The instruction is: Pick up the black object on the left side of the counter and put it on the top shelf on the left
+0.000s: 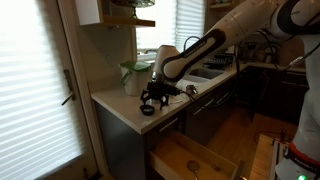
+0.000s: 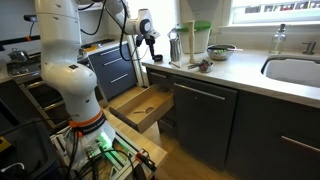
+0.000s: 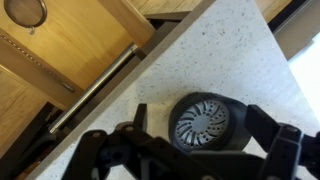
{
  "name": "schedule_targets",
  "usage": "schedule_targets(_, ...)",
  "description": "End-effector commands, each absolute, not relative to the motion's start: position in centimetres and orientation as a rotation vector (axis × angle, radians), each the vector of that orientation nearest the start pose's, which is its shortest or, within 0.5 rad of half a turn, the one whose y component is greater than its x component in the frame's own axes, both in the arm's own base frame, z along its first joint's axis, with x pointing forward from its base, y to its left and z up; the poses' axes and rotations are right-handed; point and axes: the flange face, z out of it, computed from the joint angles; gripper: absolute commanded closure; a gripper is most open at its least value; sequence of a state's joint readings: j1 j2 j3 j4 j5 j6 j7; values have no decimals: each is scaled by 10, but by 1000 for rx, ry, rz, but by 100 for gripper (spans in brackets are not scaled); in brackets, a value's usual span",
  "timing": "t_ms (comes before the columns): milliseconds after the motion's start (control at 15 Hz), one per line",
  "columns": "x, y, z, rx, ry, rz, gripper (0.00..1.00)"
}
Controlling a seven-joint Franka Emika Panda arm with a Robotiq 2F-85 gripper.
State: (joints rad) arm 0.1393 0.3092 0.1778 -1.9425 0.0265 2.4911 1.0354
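Note:
Next, the gripper reaches down to the black object and closes on its dark rim [image 1: 147, 110], since my fingers already stand on either side.
The black object [image 3: 205, 122] is a small round cap with a grey vented face. It lies on the pale speckled counter [image 3: 240, 50] near its end edge, and also shows in an exterior view [image 1: 148, 109]. My gripper [image 3: 200, 142] is open just above it, one finger on each side, apart from it. The gripper shows in both exterior views [image 1: 152, 96] [image 2: 148, 36]. A brown wooden shelf board [image 1: 134, 21] hangs on the wall above the counter's end. The top shelf is cut off at the frame's upper edge.
A white container with a green lid [image 1: 133, 76] stands behind the gripper, next to an upright metal canister [image 2: 175, 45]. A bowl [image 2: 222, 50] and a sink [image 2: 295, 70] lie further along. A wooden drawer [image 1: 195, 160] stands open below the counter edge.

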Motion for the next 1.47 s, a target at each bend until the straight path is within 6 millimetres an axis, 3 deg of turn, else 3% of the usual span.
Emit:
schedule_targets(0,607,191,351,-2723,1076,-215,0)
schedule_targets(333,615,187,338,-2666,1128,-299,0)
schedule_targets(667,619,183,323,-2635,1185,-322,51)
schedule_targets(1000,620,184,320,-2627,1202,-325,89)
schedule_targets(1200,619,184,330,-2613,1205,-329,100)
schedule_targets(1400,615,188,347,-2592,1179,-350,98)
